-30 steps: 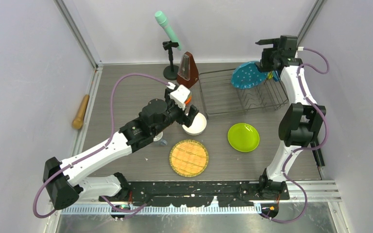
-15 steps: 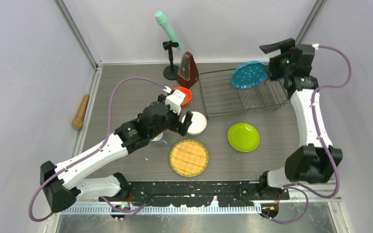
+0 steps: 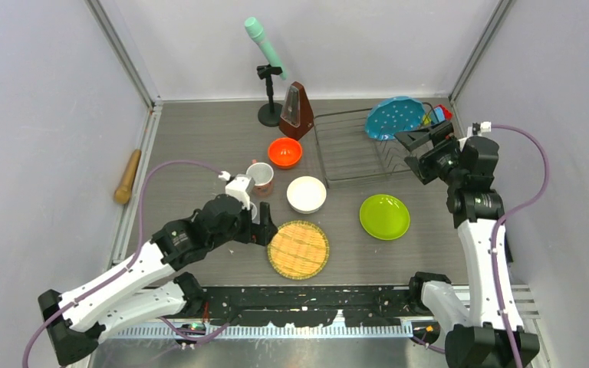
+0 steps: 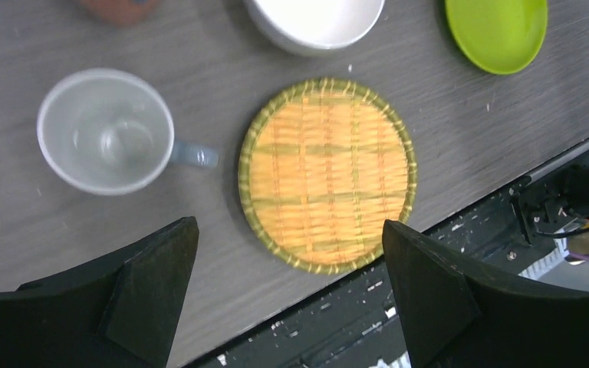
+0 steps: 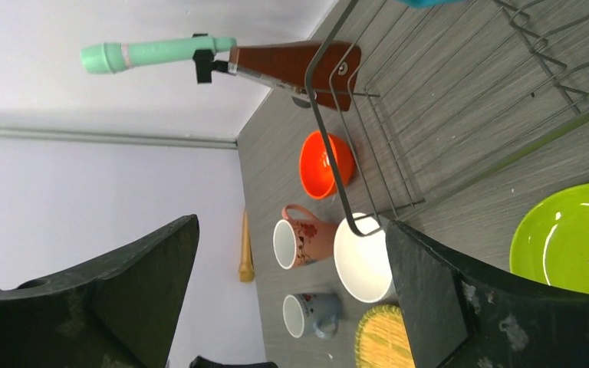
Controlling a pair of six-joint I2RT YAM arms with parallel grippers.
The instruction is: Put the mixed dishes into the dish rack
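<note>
My left gripper will move its open fingers down and back over the woven mat's mug-side rim (image 3: 271, 251) (image 4: 255, 222), the nearest edge, because that is below the gripper and slightly back.
The teal dotted plate (image 3: 393, 116) stands upright in the back right of the grey wire dish rack (image 3: 353, 153). The orange bowl (image 3: 284, 152), pinkish mug (image 3: 261, 178), white bowl (image 3: 307, 194) and lime-green plate (image 3: 384, 216) sit on the table. The grey-white mug (image 4: 106, 130) with a blue handle stands upright under my left wrist. My left gripper (image 3: 264, 230) is open and empty above the table, between that mug and a woven mat. My right gripper (image 3: 414, 152) is open and empty above the rack's right end, in front of the teal plate.
A round woven mat (image 3: 298, 249) lies near the front edge. The brown metronome (image 3: 297, 110) and a teal microphone on a stand (image 3: 265, 46) are to the left of the rack, at the back. A wooden pestle (image 3: 129, 176) lies by the left wall.
My left arm has pulled back from the white bowl toward the near edge. My right arm has moved away from the teal plate, toward the near edge and slightly up; the plate stays in the rack.
</note>
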